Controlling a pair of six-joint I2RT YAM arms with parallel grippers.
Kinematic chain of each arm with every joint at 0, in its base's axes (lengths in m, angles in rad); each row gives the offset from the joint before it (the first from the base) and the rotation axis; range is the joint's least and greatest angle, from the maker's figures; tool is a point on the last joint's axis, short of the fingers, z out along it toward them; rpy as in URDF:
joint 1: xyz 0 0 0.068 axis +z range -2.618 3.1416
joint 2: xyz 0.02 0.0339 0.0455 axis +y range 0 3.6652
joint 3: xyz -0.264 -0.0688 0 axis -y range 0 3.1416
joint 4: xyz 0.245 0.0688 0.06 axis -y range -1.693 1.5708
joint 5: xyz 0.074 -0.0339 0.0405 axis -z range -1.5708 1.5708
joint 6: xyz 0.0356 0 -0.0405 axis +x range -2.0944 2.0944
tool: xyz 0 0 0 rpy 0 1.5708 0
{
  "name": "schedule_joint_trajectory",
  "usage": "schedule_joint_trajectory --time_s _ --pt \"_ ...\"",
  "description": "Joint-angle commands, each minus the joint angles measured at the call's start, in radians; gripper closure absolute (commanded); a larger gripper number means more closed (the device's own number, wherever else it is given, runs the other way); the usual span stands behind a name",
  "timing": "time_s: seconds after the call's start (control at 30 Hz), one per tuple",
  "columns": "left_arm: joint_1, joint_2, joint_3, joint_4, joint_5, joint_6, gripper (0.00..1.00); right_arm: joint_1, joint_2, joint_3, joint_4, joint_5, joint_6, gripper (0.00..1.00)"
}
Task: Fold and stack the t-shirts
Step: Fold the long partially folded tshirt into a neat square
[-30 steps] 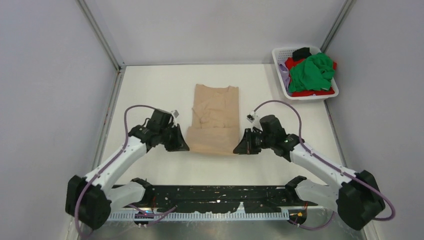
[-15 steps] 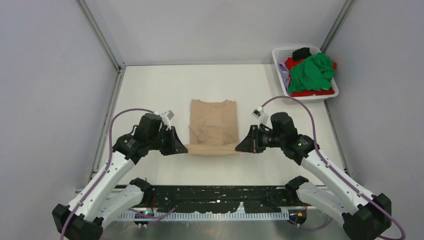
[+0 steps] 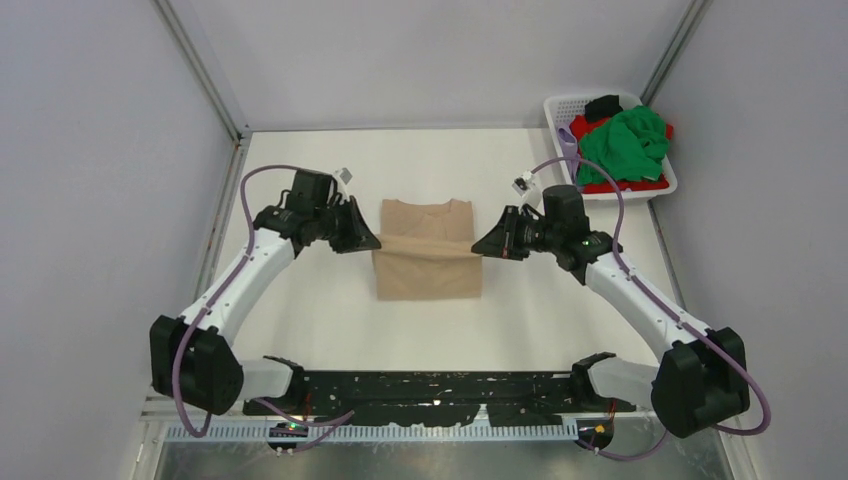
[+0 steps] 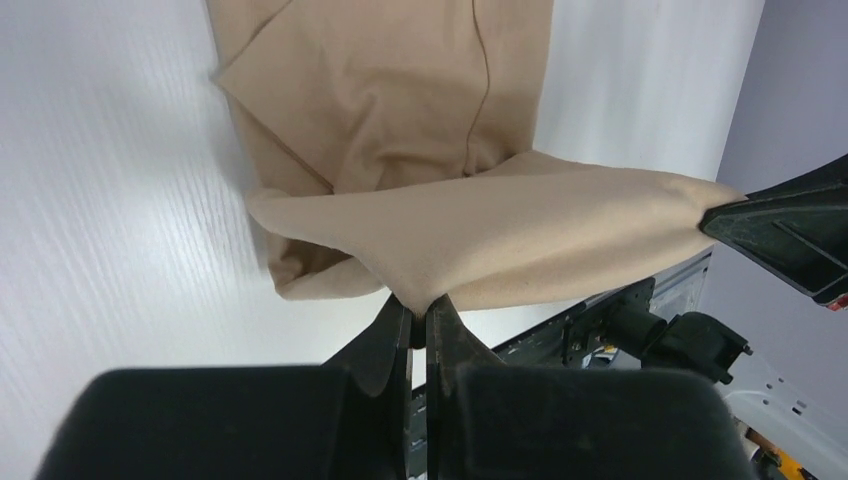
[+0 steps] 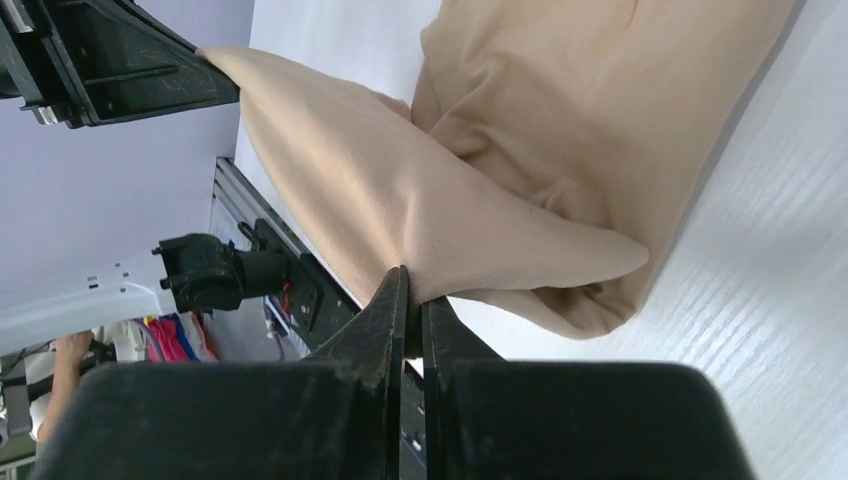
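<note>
I will next carry the t-shirt's hem corner outward and down onto the t-shirt's far end (image 3: 393,209) with my left gripper and let go, because that end is uncovered.
The beige t-shirt (image 3: 428,255) lies in the middle of the table with its near hem lifted and carried over its middle. My left gripper (image 3: 373,241) is shut on the hem's left corner, and my right gripper (image 3: 480,247) is shut on its right corner. The hem is stretched taut between them above the shirt. In the left wrist view the cloth (image 4: 480,225) comes out of the shut left gripper (image 4: 418,312). In the right wrist view the cloth (image 5: 400,190) comes out of the shut right gripper (image 5: 408,290). Green (image 3: 625,143), red, black and lilac t-shirts lie heaped in the basket.
A white mesh basket (image 3: 558,107) stands at the table's back right corner. Grey walls with metal posts close in the table at left, right and back. The black rail of the arm bases (image 3: 430,385) runs along the near edge.
Both grippers have lifted the shirt's near hem and carried it away from the bases, over the shirt's middle. The near half is now still held up above the table.
</note>
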Motion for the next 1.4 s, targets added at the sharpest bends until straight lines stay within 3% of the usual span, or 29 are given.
schedule_joint_trajectory --time_s 0.0,0.5,1.0,1.03,1.1,1.17,1.2,1.23,1.27,1.3,1.33,1.37 --pt "0.044 0.085 0.107 0.066 0.030 0.050 1.00 -0.036 0.057 0.064 0.195 -0.014 0.058 0.95" --pt "0.104 0.431 0.347 0.084 0.049 0.079 1.00 -0.099 0.365 0.180 0.390 0.002 0.132 0.95" --pt "0.126 0.750 0.592 0.035 0.034 0.045 1.00 -0.113 0.643 0.313 0.443 0.063 0.159 0.95" --pt "0.128 0.763 0.601 0.036 0.032 0.041 0.98 -0.115 0.669 0.319 0.449 0.064 0.164 0.95" --pt "0.132 0.783 0.613 0.054 0.023 0.029 0.79 -0.121 0.708 0.339 0.465 0.065 0.176 0.91" --pt "0.138 0.808 0.641 0.053 0.029 0.018 0.63 -0.127 0.741 0.365 0.481 0.065 0.184 0.78" --pt "0.140 0.816 0.657 0.053 0.044 0.012 0.49 -0.129 0.757 0.385 0.482 0.065 0.186 0.58" --pt "0.141 0.819 0.670 0.058 0.068 0.009 0.37 -0.129 0.762 0.396 0.477 0.064 0.188 0.49" --pt "0.141 0.813 0.672 0.076 0.100 0.009 0.27 -0.130 0.766 0.416 0.461 0.054 0.187 0.31" --pt "0.140 0.797 0.664 0.104 0.133 0.006 0.14 -0.130 0.763 0.422 0.453 0.047 0.181 0.21" --pt "0.137 0.774 0.639 0.134 0.149 0.003 0.02 -0.130 0.751 0.424 0.442 0.037 0.179 0.02" --pt "0.135 0.749 0.619 0.162 0.152 0.003 0.01 -0.130 0.740 0.420 0.435 0.036 0.172 0.02"
